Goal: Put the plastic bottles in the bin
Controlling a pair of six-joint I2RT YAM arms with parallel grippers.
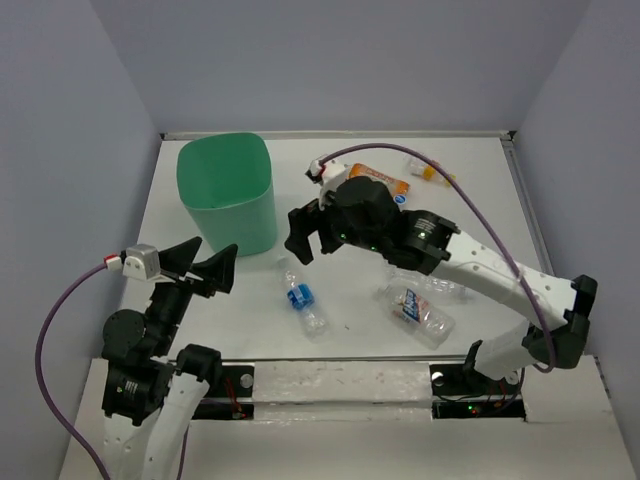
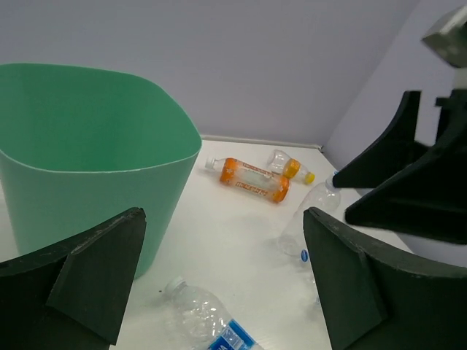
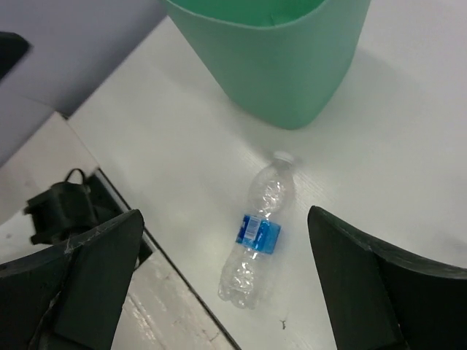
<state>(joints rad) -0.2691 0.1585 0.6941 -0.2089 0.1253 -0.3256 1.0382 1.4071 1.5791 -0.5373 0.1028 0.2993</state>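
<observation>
I need to lower the open fingers of my right gripper to the blue-label bottle, onto its part between cap and label (image 3: 271, 189). The bottle is below, clear of the others.
The mint-green bin (image 1: 227, 190) stands at the far left; it also shows in the left wrist view (image 2: 80, 153) and the right wrist view (image 3: 281, 51). A clear bottle with a blue label (image 1: 302, 296) lies in front of it, below my open right gripper (image 1: 312, 235), also in the right wrist view (image 3: 259, 230). Two more clear bottles (image 1: 420, 310) lie under the right arm. An orange bottle (image 1: 380, 180) and a tiny orange-yellow bottle (image 1: 424, 168) lie at the back. My left gripper (image 1: 205, 265) is open and empty, near the bin's front.
Grey walls enclose the table on three sides. The table's near edge with a metal rail (image 3: 146, 255) runs close to the blue-label bottle. The right arm (image 1: 480, 265) stretches across the right half of the table.
</observation>
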